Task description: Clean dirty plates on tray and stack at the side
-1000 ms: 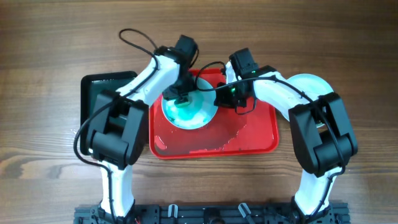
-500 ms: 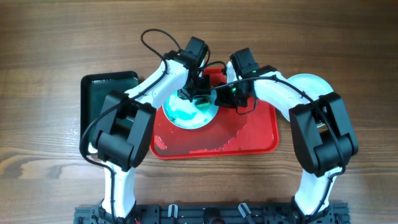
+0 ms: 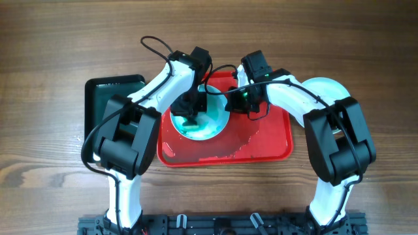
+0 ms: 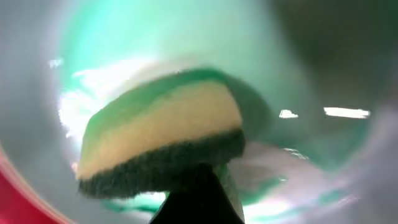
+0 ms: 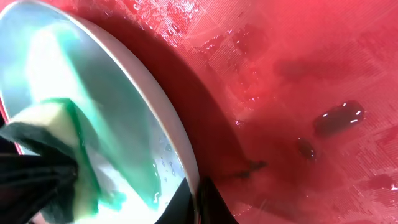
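Observation:
My right gripper lifts the plate by its rim next. It then lowers the plate flat onto the red tray's bottom and releases it, because green smears still coat the plate's inside.
A dirty plate (image 3: 206,124) with green smears lies on the red tray (image 3: 261,140), tilted. My left gripper (image 3: 191,108) is shut on a yellow and green sponge (image 4: 158,140) that presses on the plate's inside (image 4: 186,43). My right gripper (image 3: 228,99) is shut on the plate's right rim (image 5: 180,146), one finger on each side of it. The right wrist view also shows the sponge (image 5: 53,134) on the green-smeared plate. A pale mint plate (image 3: 323,88) lies on the table to the right of the tray, partly under my right arm.
A smaller black tray (image 3: 108,98) lies left of the red tray. The red tray's floor (image 5: 311,93) is wet, with drops and dark specks. Wooden table (image 3: 366,52) lies all around.
My left gripper with the sponge has moved across the plate, first right and up, then back down and left toward the middle. The right gripper has kept its hold on the rim.

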